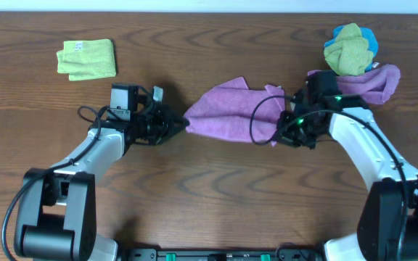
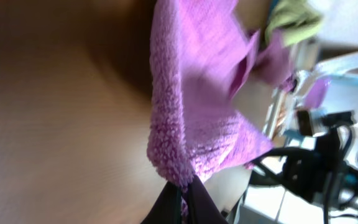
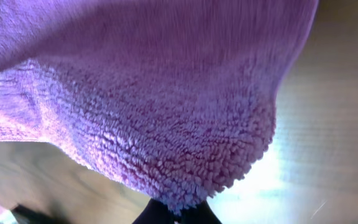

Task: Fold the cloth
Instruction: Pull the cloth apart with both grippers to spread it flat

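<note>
My left gripper should next move down and back and let go of the cloth's corner on the bare tabletop. The corner is hanging up in the air, and the bare tabletop is below and back of the gripper.
The purple-magenta cloth (image 1: 227, 112) hangs stretched between my two grippers over the middle of the table. My left gripper (image 1: 183, 125) is shut on its left corner; the left wrist view shows the cloth (image 2: 197, 106) pinched between the dark fingers (image 2: 184, 194). My right gripper (image 1: 281, 134) is shut on the right corner; the right wrist view is filled by the fuzzy cloth (image 3: 154, 93), with the fingertips (image 3: 176, 214) at the bottom edge. The white tag is not visible.
A lime-green folded cloth (image 1: 87, 59) lies at the back left. At the back right lies a second purple cloth (image 1: 372, 83) with a green and blue bundle (image 1: 350, 47) on it, just behind my right arm.
</note>
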